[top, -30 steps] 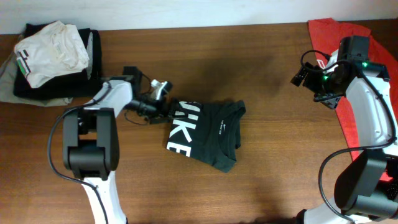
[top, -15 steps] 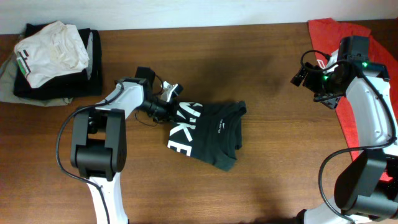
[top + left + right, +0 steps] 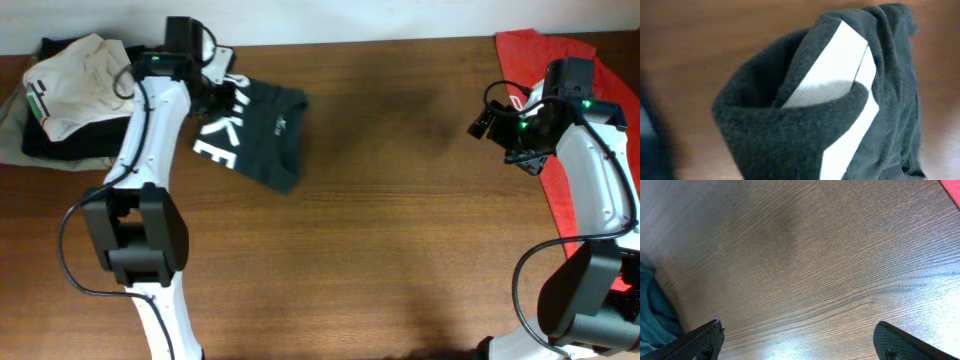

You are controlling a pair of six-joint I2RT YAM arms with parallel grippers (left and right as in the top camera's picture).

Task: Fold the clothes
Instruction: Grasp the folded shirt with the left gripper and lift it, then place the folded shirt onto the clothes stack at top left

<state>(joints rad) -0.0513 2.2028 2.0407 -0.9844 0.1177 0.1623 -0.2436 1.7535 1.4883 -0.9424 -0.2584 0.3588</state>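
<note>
The left gripper moves over the white folded garment [image 3: 76, 88] next and releases the raised edge, as that stack lies to the gripper's left in the overhead view.
The clothes, a folded black T-shirt [image 3: 255, 135] with white lettering, lie tilted at the back left of the table, one end raised. My left gripper [image 3: 214, 93] is shut on that raised left edge, right beside the garment pile. In the left wrist view the bunched dark fabric [image 3: 790, 125] with its white print fills the frame and hides the fingers. My right gripper [image 3: 487, 123] hovers far to the right, open. In the right wrist view its gripper [image 3: 800, 342] has only bare wood between the fingertips [image 3: 702, 340].
A white folded garment [image 3: 80, 78] lies on a black one [image 3: 95, 140] at the back left corner, close to the left arm. A red T-shirt [image 3: 560, 60] is spread along the right edge under the right arm. Brown tabletop [image 3: 400, 230] fills the middle and front.
The left gripper shut on the shirt's left edge and carried it up and to the left, from the table's middle towards the garment pile. The right arm stayed still.
</note>
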